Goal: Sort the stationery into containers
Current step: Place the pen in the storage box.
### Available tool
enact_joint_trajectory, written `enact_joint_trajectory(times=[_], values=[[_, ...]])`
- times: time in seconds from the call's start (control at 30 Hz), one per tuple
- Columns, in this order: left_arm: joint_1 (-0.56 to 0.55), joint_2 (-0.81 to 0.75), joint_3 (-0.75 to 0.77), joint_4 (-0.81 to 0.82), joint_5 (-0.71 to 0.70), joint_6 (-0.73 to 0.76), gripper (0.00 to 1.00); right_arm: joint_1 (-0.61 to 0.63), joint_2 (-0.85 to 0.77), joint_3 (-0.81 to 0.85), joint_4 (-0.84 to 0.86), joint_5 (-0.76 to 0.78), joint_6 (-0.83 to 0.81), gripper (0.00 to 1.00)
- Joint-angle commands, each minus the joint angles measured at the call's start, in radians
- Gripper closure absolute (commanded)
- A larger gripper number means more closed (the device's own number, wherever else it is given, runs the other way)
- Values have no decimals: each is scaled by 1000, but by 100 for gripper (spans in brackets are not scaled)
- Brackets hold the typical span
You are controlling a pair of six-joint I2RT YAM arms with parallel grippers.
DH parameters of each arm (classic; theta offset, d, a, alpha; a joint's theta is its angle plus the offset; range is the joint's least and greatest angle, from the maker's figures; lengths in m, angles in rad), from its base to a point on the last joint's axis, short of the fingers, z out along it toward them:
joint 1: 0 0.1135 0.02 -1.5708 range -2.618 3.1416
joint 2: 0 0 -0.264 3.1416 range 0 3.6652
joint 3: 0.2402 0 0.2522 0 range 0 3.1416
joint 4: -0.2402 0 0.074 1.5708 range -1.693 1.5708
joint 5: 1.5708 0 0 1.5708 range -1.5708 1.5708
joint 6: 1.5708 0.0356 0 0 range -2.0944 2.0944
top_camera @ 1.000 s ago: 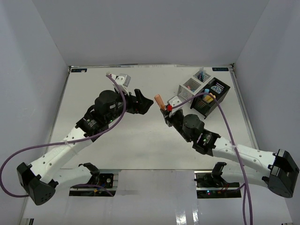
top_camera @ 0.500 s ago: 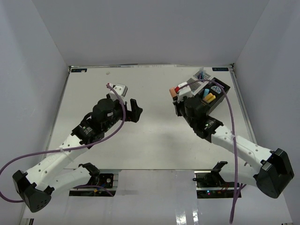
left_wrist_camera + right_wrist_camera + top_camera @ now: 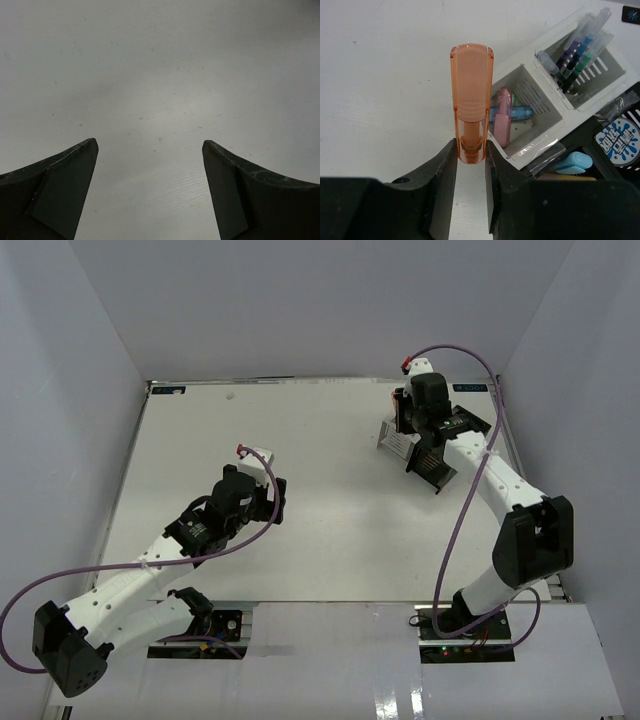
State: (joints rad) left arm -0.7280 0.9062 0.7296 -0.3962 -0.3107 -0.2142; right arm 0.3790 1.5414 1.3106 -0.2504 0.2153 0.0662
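Observation:
The near section of the white container, which already holds markers, is below my right gripper. My right gripper should next move to its right in the wrist view over that section, go down and let go.
My right gripper (image 3: 471,149) is shut on the lower end of an orange marker (image 3: 471,90), which stands upright just left of the white container (image 3: 532,146). That container's near compartment holds a pink marker (image 3: 503,116) and a blue one (image 3: 521,112); its far compartment holds several thin pens (image 3: 579,50). The black container (image 3: 620,172) beside it holds a light blue marker (image 3: 574,161) and bears a blue-white emblem (image 3: 623,141). From above, the right gripper (image 3: 403,420) hangs at the white container (image 3: 392,439), with the black container (image 3: 432,470) next to it. My left gripper (image 3: 150,146) is open over bare table.
The white table (image 3: 330,510) is walled at the back and both sides. My left gripper (image 3: 275,497) sits left of the table's middle, far from the containers. A purple cable (image 3: 470,490) loops along the right arm.
My right arm has swung from the table's middle to the back right, carrying the orange marker to the white container. The left arm has drawn back toward the near left, still open.

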Motion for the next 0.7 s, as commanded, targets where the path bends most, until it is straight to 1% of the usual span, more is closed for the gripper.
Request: enact_joint_trajectory(times=[0.0,0.23,0.47,0.53,0.67], values=[[6,-12,5,-6,-48,13,4,-35,68,107,-131,-60,30,92],[6,-21,-2,-7,-50,10,4,-101,141,134,-127,-54,35,92],[6,-17,-2,-7,-44,10,4,-124,187,130,-98,-51,35,92],[6,-13,-4,-7,-44,10,4,-124,200,125,-83,-53,35,89],[6,-13,-6,-7,-45,10,4,-126,209,128,-63,-60,34,77]])
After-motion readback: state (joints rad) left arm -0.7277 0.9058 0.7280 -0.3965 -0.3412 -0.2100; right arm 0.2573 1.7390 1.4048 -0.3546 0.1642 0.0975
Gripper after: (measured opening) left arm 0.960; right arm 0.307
